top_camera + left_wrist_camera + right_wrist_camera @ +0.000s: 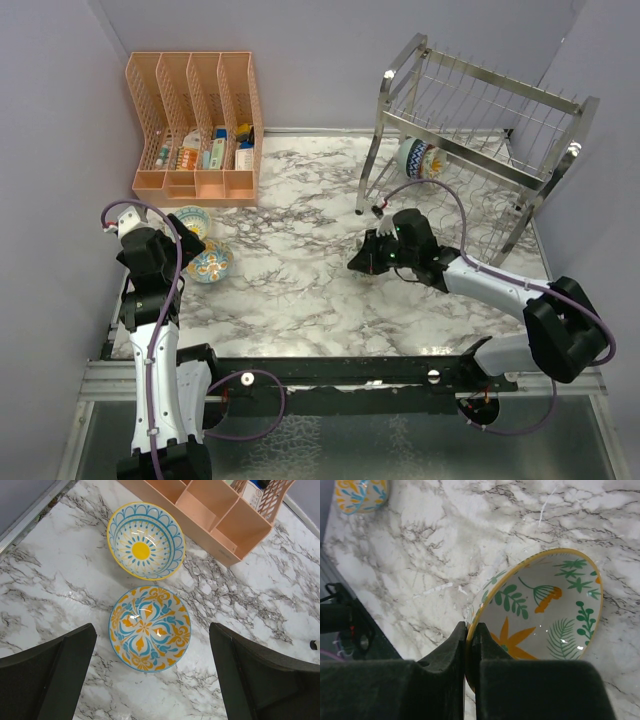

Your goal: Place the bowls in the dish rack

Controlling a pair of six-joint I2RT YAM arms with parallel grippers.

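The wires in the lower level of the dish rack next to the standing patterned bowl are empty. My right gripper should next swing outward and turn to let go of the cream bowl there.
My right gripper [470, 627] is shut on the yellow rim of a cream bowl with green leaves and orange flowers [550, 610], which is tilted over the marble near the table's middle [365, 262]. Two patterned bowls [420, 158] stand on edge in the lower tier of the silver dish rack [573, 150]. My left gripper [152, 630] hangs open above an orange-and-blue floral bowl [145, 610], its fingers wide on either side and not touching it. A blue bowl with a yellow sun [145, 540] sits just beyond, close to the first.
A peach slotted organizer [195, 120] with small items stands at the back left, right behind the two bowls. Grey walls close in the left, back and right sides. The rack's legs stand on the table's back right part.
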